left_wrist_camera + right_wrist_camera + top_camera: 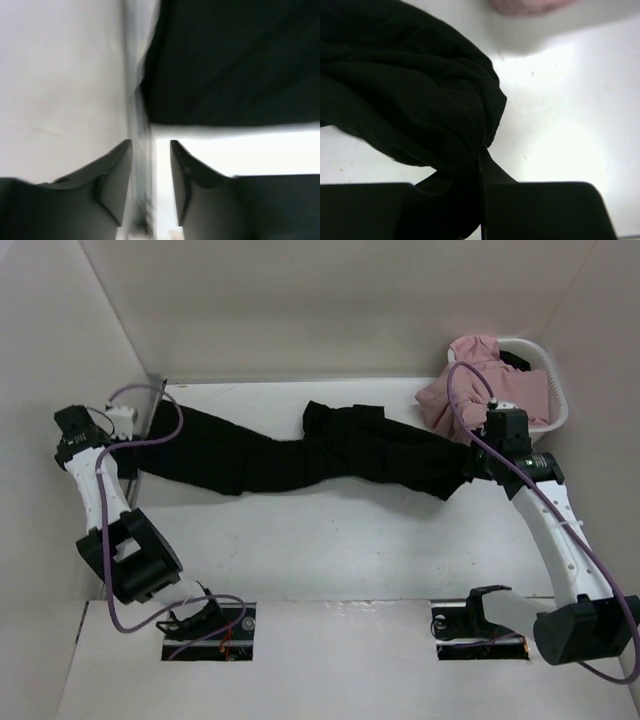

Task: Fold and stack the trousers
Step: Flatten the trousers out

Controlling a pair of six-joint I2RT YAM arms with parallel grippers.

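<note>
The basket crowds the end of the trousers. My right gripper will next pull the bunched fold back, away from the basket, and let it go over the bare near tabletop.
The black trousers (300,455) lie stretched in a long band across the table, from the left wall to the back right. My left gripper (133,432) is at their left end, close to the wall. In the left wrist view its jaws (151,143) stand apart with nothing between them, and the trousers (235,60) lie just ahead. My right gripper (472,462) is at the right end. It (482,150) is shut on a bunched fold of the trousers (405,90), which hang from it over the table.
A white basket (553,390) with pink garments (490,385) stands at the back right, right behind my right gripper; pink cloth (525,5) shows at the top of the right wrist view. White walls close in the table at the left (60,75) and back.
</note>
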